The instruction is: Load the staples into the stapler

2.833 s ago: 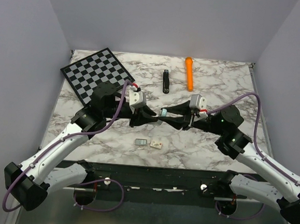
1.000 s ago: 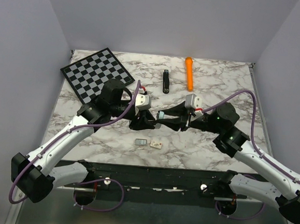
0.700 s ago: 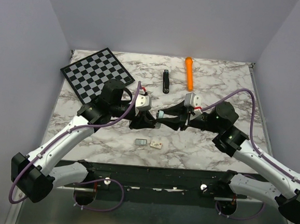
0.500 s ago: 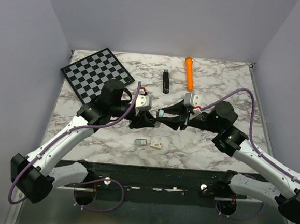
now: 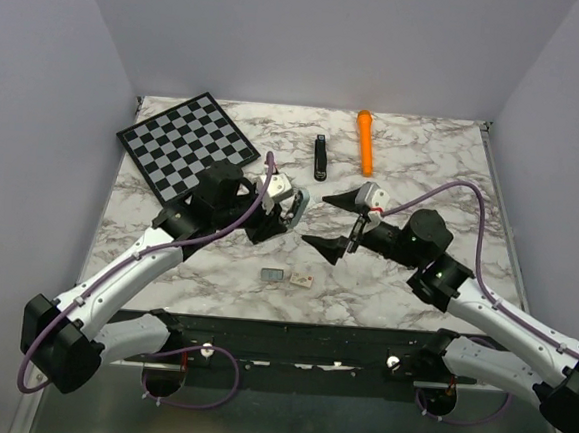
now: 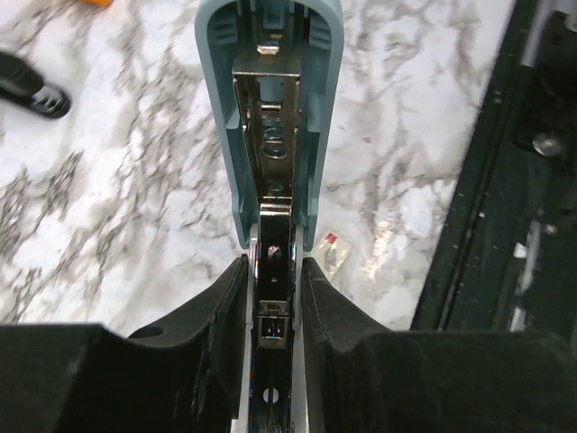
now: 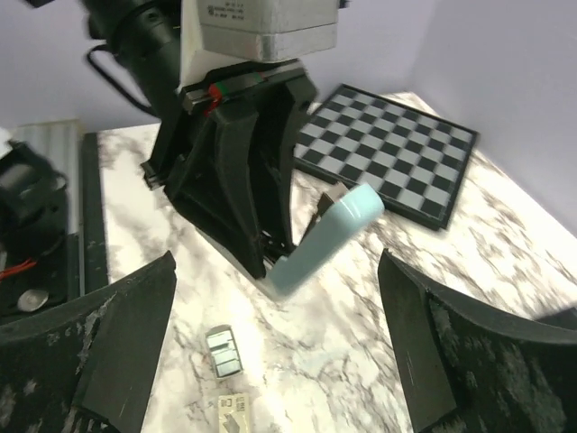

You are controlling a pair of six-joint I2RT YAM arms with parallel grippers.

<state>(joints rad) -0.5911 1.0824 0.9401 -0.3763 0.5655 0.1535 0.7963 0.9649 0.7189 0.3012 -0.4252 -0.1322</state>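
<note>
My left gripper moves down and to the left in the top view next, onto the marble between checkerboard and staples, since the opened stapler still hangs midair. Only then should it release the stapler.
The stapler (image 5: 295, 209) is pale blue with a metal staple channel. My left gripper (image 5: 272, 222) is shut on its base, just above the table's middle. In the left wrist view the stapler's blue lid (image 6: 320, 135) stands swung open beyond my left gripper (image 6: 273, 271), baring the channel. My right gripper (image 5: 331, 224) is open wide just right of the stapler, touching nothing. From the right wrist, the stapler (image 7: 329, 239) sits between and beyond the spread fingers of my right gripper (image 7: 278, 271). The staples (image 5: 274, 273), a small silvery-grey block (image 7: 224, 350), lie on the marble nearer the arms.
A tiny white piece (image 5: 303, 279) lies right beside the staples. A checkerboard (image 5: 187, 143) lies at the back left. A slim black object (image 5: 320, 159) and an orange marker (image 5: 365, 142) lie at the back centre. The table's black front rail (image 6: 532, 180) is close.
My right gripper has let go of the stapler's lid and opened wide. My left gripper keeps the stapler, whose lid now stands open.
</note>
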